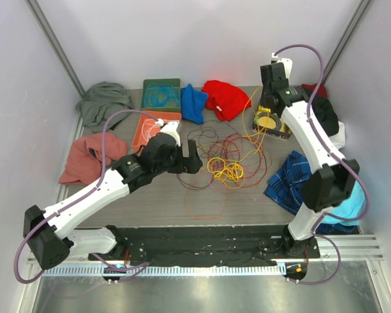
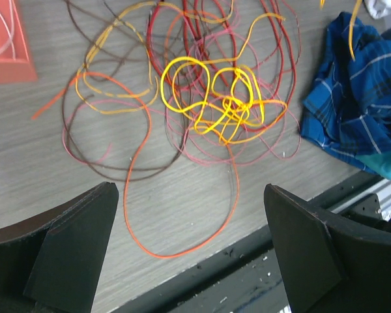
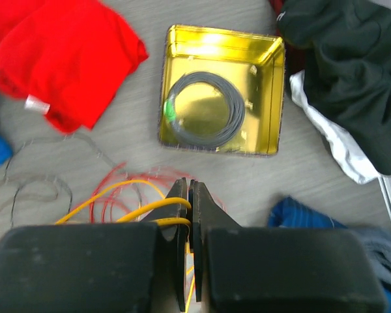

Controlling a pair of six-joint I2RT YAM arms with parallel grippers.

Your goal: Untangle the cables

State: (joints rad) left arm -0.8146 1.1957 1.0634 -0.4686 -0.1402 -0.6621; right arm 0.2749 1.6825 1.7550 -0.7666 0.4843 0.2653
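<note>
The gold tin holds only a coil with room around it, so my right gripper will next move outward and down over it and release the yellow cable.
The cables (image 1: 225, 163) lie in a tangle of yellow, red, orange and dark brown loops at mid-table. In the left wrist view the yellow knot (image 2: 218, 104) sits among red and brown loops, and an orange loop (image 2: 182, 251) runs toward me. My left gripper (image 1: 190, 158) is open and empty at the tangle's left edge, its jaws wide apart (image 2: 189, 244) above the orange loop. My right gripper (image 1: 266, 109) is shut (image 3: 190, 195) on a yellow cable (image 3: 143, 207), held up near the gold tin (image 3: 267, 72).
The gold tin holds a grey wire coil (image 3: 202, 107). A green tray (image 1: 161, 83) holds a blue cable; an orange tray (image 1: 146, 134) sits beside my left arm. Red cloth (image 1: 225, 98), blue cloth (image 1: 193, 102), grey cloth (image 1: 104, 101), pink cloth (image 1: 88, 156), plaid cloth (image 1: 290, 179) and black cloth (image 3: 352, 72) ring the tangle.
</note>
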